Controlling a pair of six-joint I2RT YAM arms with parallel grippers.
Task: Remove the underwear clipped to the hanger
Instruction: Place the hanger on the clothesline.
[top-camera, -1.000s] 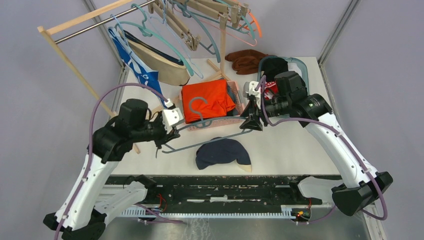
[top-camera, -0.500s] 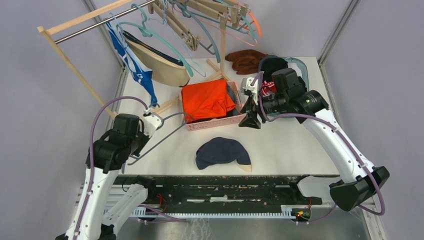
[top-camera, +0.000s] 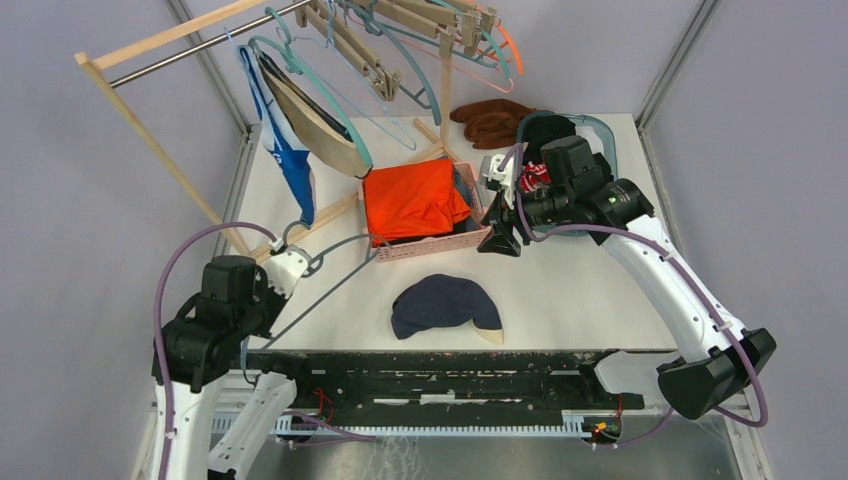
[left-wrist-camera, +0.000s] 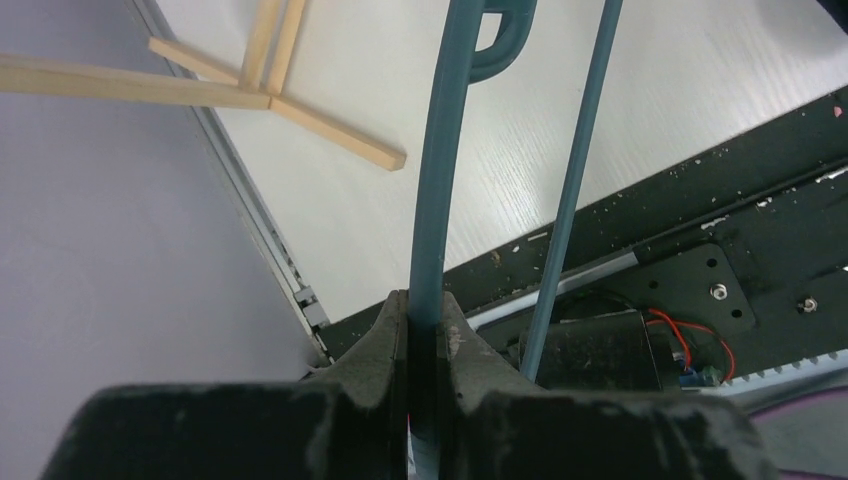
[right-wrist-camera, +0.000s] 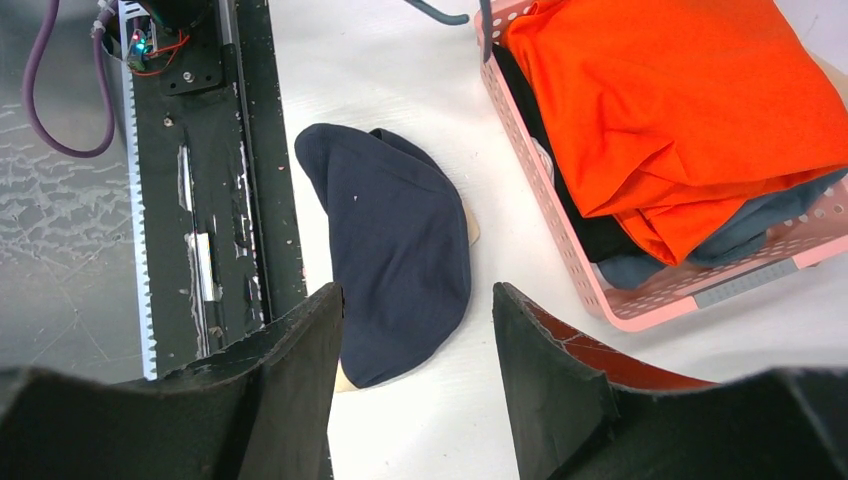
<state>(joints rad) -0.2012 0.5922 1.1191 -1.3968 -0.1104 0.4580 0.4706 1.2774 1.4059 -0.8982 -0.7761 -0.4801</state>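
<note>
My left gripper lifts up and outward next, as the rack bar's empty end (top-camera: 163, 61) lies above and outward of it. Then it hooks the bare hanger (top-camera: 340, 246) there and releases.
A dark navy garment (top-camera: 445, 305) lies flat on the table near the front edge, clipped to nothing; it also shows in the right wrist view (right-wrist-camera: 395, 250). My left gripper (top-camera: 297, 264) is shut on a bare grey-teal hanger (top-camera: 340, 246) at the table's left front, gripping its thin arm (left-wrist-camera: 440, 200) between the fingers. My right gripper (top-camera: 500, 240) is open and empty, hovering beside the pink basket and behind the navy garment. A royal blue garment with white (top-camera: 285, 150) and a beige one (top-camera: 322, 125) hang from teal hangers on the rack.
A wooden clothes rack (top-camera: 160, 150) with several hangers stands at the back left, its foot (left-wrist-camera: 330, 135) near my left gripper. A pink basket (top-camera: 430, 245) holds the orange garment (top-camera: 415, 200). A brown cloth (top-camera: 490, 120) and a dark bundle (top-camera: 548, 130) lie at the back.
My left arm has pulled back left and toward the near edge with the bare hanger. The blue and beige garments on the rack have swung. The right gripper has barely moved.
</note>
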